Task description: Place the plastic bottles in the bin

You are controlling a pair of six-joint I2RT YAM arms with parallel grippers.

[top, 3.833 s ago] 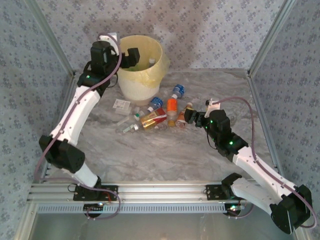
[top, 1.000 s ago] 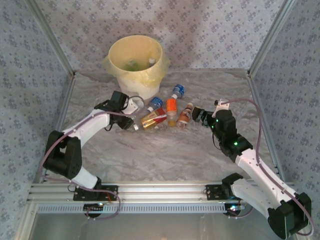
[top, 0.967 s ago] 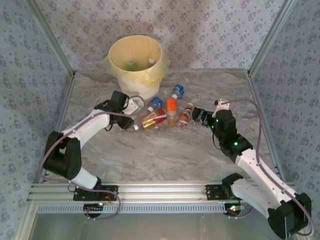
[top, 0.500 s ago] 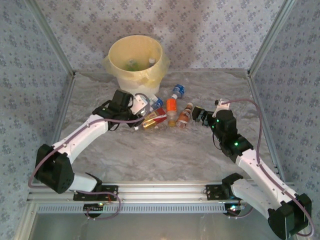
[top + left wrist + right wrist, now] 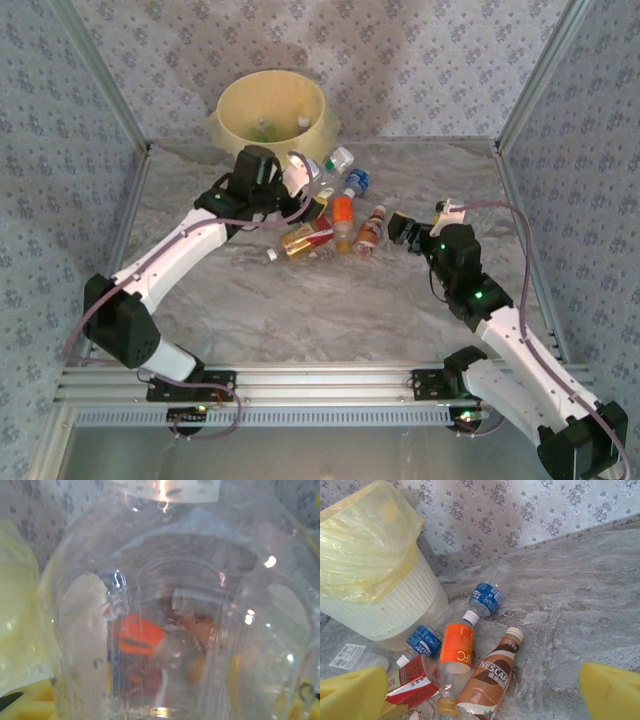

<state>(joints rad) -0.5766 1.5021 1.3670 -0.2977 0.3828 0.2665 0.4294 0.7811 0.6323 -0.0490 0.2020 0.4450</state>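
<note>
The bottle in my left gripper rises to clear the bin's rim next, then goes outward over the bin's opening [image 5: 268, 108] and is released.
My left gripper [image 5: 308, 180] is shut on a clear plastic bottle [image 5: 336, 163] with a white cap, held above the table just right of the bin [image 5: 236, 105]. In the left wrist view that bottle [image 5: 170, 605] fills the frame. The cream-yellow bin [image 5: 380, 605] holds a few bottles [image 5: 264, 127]. More bottles lie in a pile in front of it: an orange-labelled one [image 5: 456, 652], a brown Nescafe one [image 5: 492, 680], two blue-labelled ones [image 5: 486, 597] and a red-labelled one [image 5: 410, 680]. My right gripper [image 5: 404, 230] stands open right of the pile, its yellow pads [image 5: 352, 695] wide apart.
Wallpapered panels close the back and sides, with slanting metal posts [image 5: 525, 90]. An aluminium rail [image 5: 320, 380] runs along the near edge by the arm bases. A clear item with a white label [image 5: 350, 656] lies left of the pile. The marbled table [image 5: 320, 310] is bare in front.
My left arm has risen from the left of the pile toward the bin, carrying the clear bottle up with it. The right arm has barely moved.
</note>
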